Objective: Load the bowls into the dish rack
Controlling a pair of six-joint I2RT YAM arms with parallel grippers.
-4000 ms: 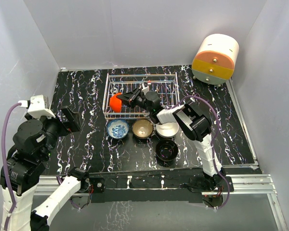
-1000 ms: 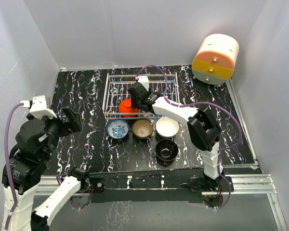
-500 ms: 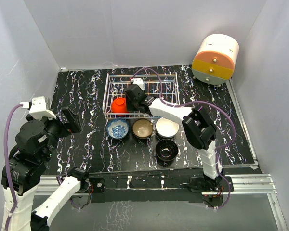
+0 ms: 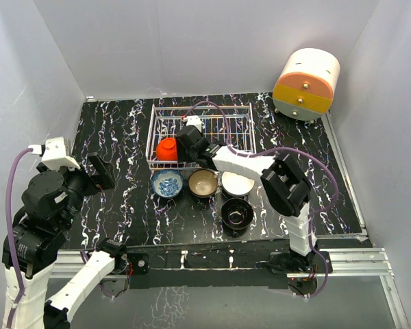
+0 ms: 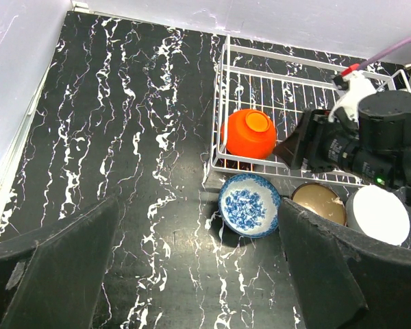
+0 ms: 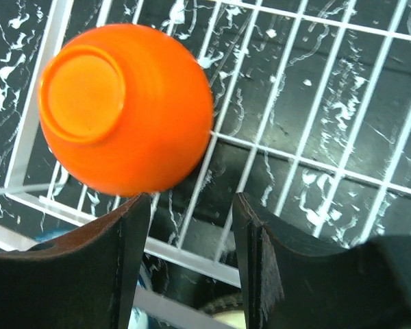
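Observation:
The right gripper rises and moves back next, then lowers onto the rim of the blue-and-white bowl (image 4: 168,183), away from the tan bowl.
The red bowl (image 4: 166,149) lies upside down in the front left corner of the white wire dish rack (image 4: 241,133). My right gripper (image 4: 181,142) hovers just right of it, open and empty; in the right wrist view the bowl (image 6: 123,110) sits beyond the left finger of the gripper (image 6: 192,205), with nothing between the jaws. The blue-and-white bowl (image 4: 168,183), tan bowl (image 4: 203,183) and white bowl (image 4: 238,184) stand in a row in front of the rack, the black bowl (image 4: 237,214) nearer. My left gripper (image 5: 197,229) is open and empty, high over the table at the left.
A cream-and-orange round drawer unit (image 4: 306,83) stands at the back right corner. The right arm's purple cable (image 4: 222,113) loops over the rack. Grey walls close in the table on three sides.
The right gripper carried the red bowl down into the rack, shifted it left, and let go of it. The left arm has not moved.

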